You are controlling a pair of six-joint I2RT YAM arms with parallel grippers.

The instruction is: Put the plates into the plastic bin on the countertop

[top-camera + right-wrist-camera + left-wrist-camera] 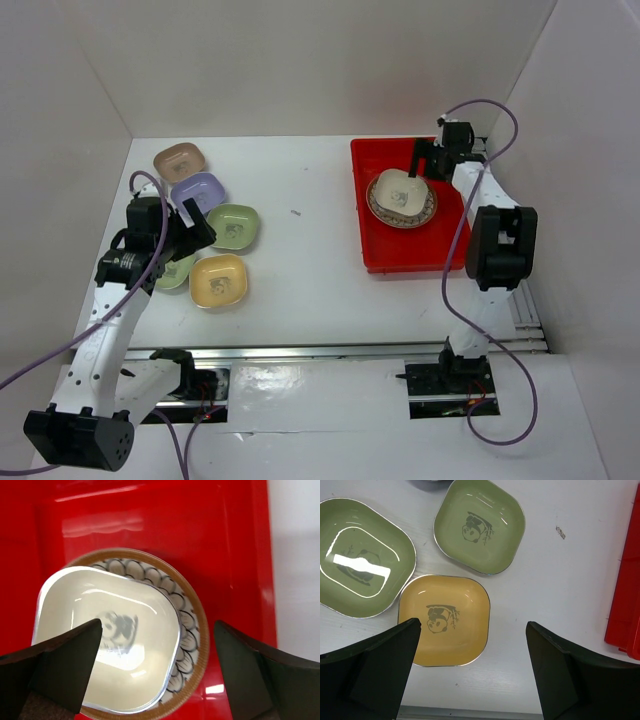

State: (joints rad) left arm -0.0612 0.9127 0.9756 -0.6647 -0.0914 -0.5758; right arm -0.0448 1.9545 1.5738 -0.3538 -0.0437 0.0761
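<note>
The green plate lies closest to the red bin, so the robot's right gripper will swing toward the left in the top view and down onto the green plate's bin-side rim.
The red bin stands at the right. In it a cream plate lies on the round brown lattice plate; both show in the right wrist view, cream on brown. My right gripper is open and empty just above them. On the left lie a pinkish-brown plate, a lavender plate, a green plate, a yellow plate and a second green plate partly under my left arm. My left gripper is open and empty above the yellow plate.
White walls close the countertop on three sides. A metal rail runs along the near edge. The bin's red edge shows at the right of the left wrist view. A small dark speck lies mid-table.
</note>
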